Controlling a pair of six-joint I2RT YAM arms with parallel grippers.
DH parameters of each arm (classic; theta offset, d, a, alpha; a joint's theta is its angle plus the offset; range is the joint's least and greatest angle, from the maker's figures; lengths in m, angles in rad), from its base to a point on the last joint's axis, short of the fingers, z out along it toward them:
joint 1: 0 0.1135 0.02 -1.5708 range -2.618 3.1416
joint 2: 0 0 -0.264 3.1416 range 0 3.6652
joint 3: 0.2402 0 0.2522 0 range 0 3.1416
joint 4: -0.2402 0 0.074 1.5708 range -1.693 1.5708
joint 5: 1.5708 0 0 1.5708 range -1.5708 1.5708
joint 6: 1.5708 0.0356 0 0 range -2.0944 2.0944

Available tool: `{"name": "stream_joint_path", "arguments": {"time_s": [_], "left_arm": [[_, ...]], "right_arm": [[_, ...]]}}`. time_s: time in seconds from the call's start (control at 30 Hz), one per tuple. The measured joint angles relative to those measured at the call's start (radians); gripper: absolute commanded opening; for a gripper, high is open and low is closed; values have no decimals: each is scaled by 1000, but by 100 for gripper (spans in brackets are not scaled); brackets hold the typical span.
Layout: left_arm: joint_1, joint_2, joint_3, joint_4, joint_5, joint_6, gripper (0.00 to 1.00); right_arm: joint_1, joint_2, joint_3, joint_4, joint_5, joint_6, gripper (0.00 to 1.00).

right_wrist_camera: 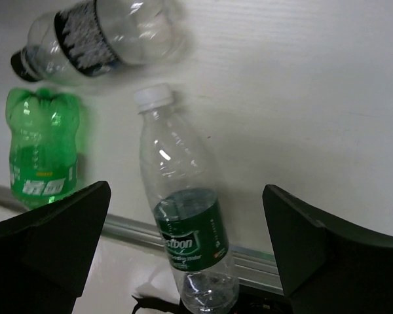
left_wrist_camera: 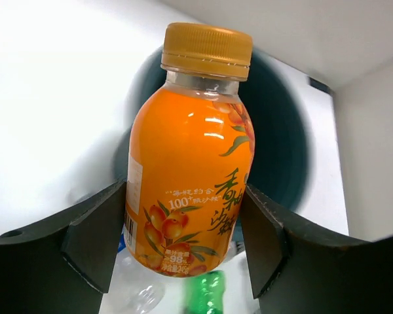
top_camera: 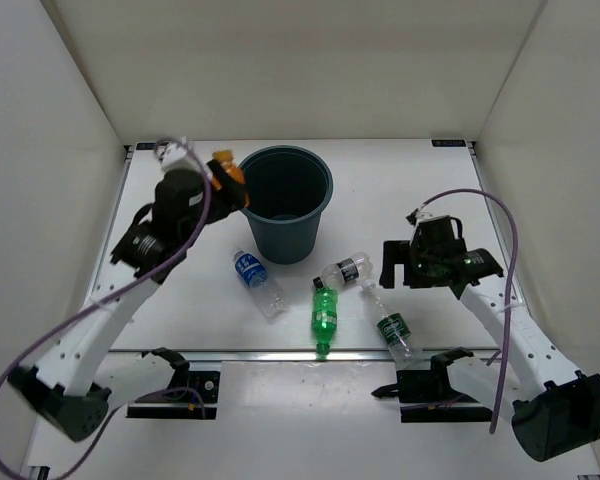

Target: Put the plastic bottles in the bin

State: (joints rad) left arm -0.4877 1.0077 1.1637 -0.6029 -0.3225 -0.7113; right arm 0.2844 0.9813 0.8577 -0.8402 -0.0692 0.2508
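The bin's opening (top_camera: pixel 284 186) (left_wrist_camera: pixel 275 137) is to the right of my left gripper in the top view, so I should carry the orange bottle past the bin's rim and release it.
My left gripper (left_wrist_camera: pixel 183 235) is shut on the stubby orange bottle (left_wrist_camera: pixel 190 163), holding it in the air by the left rim of the dark teal bin (top_camera: pixel 287 200); the same orange bottle (top_camera: pixel 227 170) shows beside the bin in the top view. On the table lie a clear bottle with a blue label (top_camera: pixel 257 282), a green bottle (top_camera: pixel 324 315), a clear bottle with a dark label (top_camera: pixel 346 269) and a clear bottle with a green label (right_wrist_camera: pixel 183 216). My right gripper (right_wrist_camera: pixel 187 242) is open above that last bottle, its fingers wide on either side.
A metal strip (top_camera: pixel 310 353) runs along the table's near edge, just under the green bottle's cap and the green-labelled bottle's base. White walls close in the table on the left, back and right.
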Motion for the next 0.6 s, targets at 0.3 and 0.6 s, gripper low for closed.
{"name": "stream_joint_path", "arguments": {"time_s": [0.3,0.6], "left_arm": [[-87,394,329,117,25,201,62],[-110,634,492,54,34,280,99]], "right_arm": [[186,-49,-146,75,-80,9,100],[158,-26,-169,119,-91,11,99]]}}
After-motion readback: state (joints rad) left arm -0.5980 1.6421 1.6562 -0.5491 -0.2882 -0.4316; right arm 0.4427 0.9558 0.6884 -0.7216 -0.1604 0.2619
